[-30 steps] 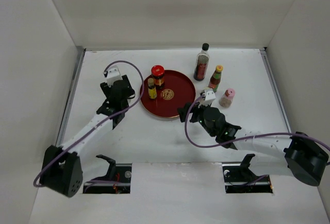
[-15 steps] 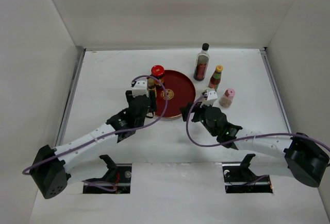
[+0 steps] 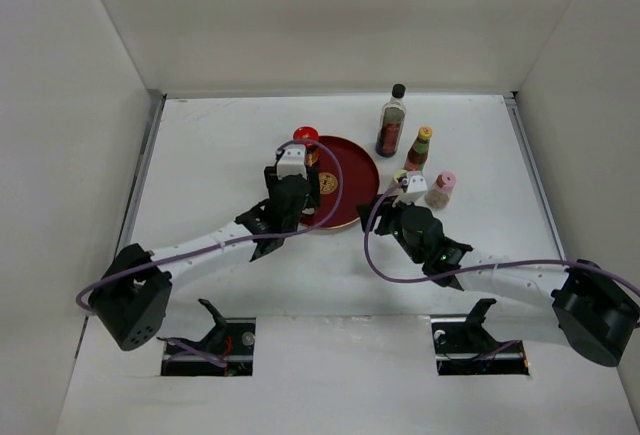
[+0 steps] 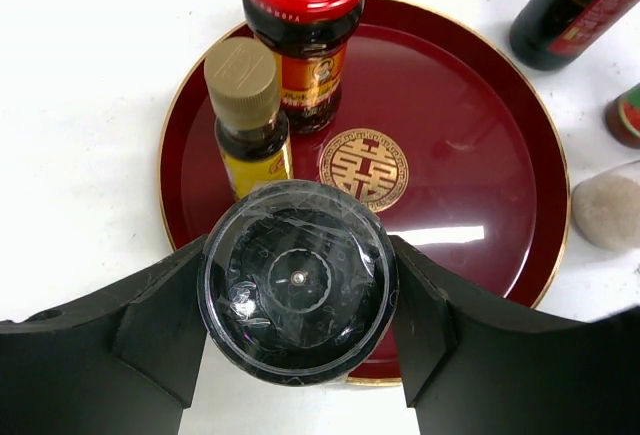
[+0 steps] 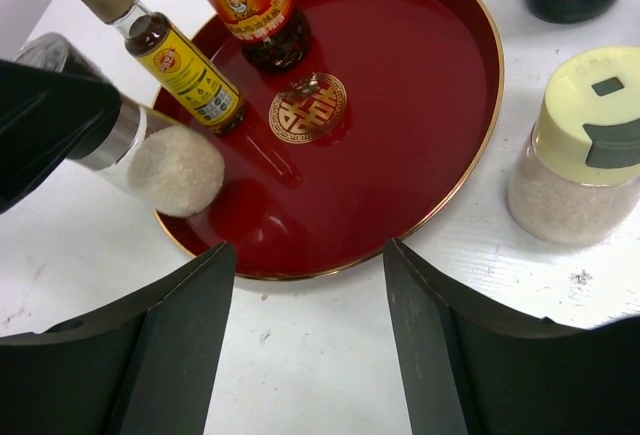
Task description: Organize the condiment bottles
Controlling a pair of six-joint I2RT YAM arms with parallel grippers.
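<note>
I will lower my left gripper and release the clear-lidded jar upright on the tray's bottom, in the free spot on the near side of the slim yellow bottle (image 4: 248, 115).
My left gripper (image 4: 297, 355) is shut on a clear-lidded shaker jar (image 4: 297, 280) and holds it over the near-left rim of the dark red tray (image 4: 470, 155). In the right wrist view the jar (image 5: 175, 170) shows a metal collar and white grains. On the tray stand a red-lidded jar (image 4: 303, 25) and a slim yellow bottle (image 4: 248, 115). My right gripper (image 5: 310, 325) is open and empty, just short of the tray's near rim. A cream-capped shaker (image 5: 585, 145) stands to its right. In the top view my left gripper (image 3: 291, 193) hides the jar.
Off the tray to the right stand a tall black-capped bottle (image 3: 392, 120), an orange-capped sauce (image 3: 418, 148) and a pink-capped shaker (image 3: 440, 188). White walls close in the table on three sides. The right arm (image 3: 430, 240) lies near the tray's right front.
My left gripper has swung right, from the table left of the tray to the tray's near-left rim. The right gripper has shifted slightly right.
</note>
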